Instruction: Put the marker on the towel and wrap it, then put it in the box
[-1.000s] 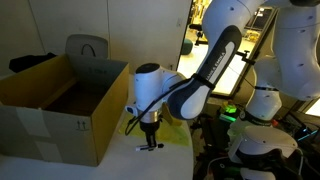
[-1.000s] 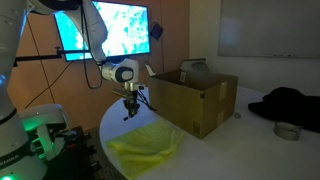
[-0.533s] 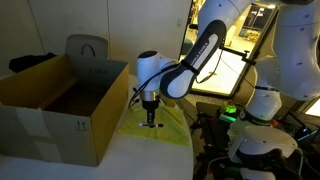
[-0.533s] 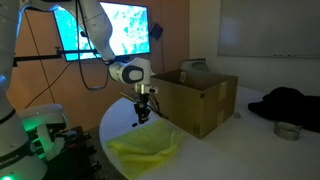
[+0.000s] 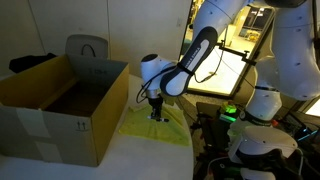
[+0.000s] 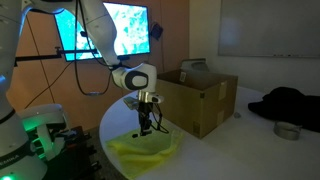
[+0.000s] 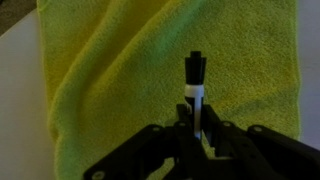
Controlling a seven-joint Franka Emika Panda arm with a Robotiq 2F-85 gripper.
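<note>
My gripper comes down slightly toward the flatter part of the towel beside the fold (image 5: 156,127) (image 7: 217,85) next and releases the marker there, since it already hangs over the yellow towel.
My gripper (image 7: 198,135) is shut on a black-and-white marker (image 7: 194,90), which points out from the jaws with its black cap forward. It hangs over the yellow towel (image 7: 120,70), which fills the wrist view. In both exterior views the gripper (image 5: 155,112) (image 6: 146,127) hangs above the towel (image 5: 150,128) (image 6: 145,148), with the marker held level over it. The open cardboard box (image 5: 60,105) (image 6: 195,98) stands beside the towel.
The towel lies crumpled on a round white table (image 6: 215,150) near its edge. A black cloth (image 6: 290,103) and a roll of tape (image 6: 287,130) lie past the box. Screens and robot bases with green lights (image 5: 232,112) stand around the table.
The arm has carried the marker away from the table's edge and over the middle of the towel, and has come lower. The gripper stays shut on the marker.
</note>
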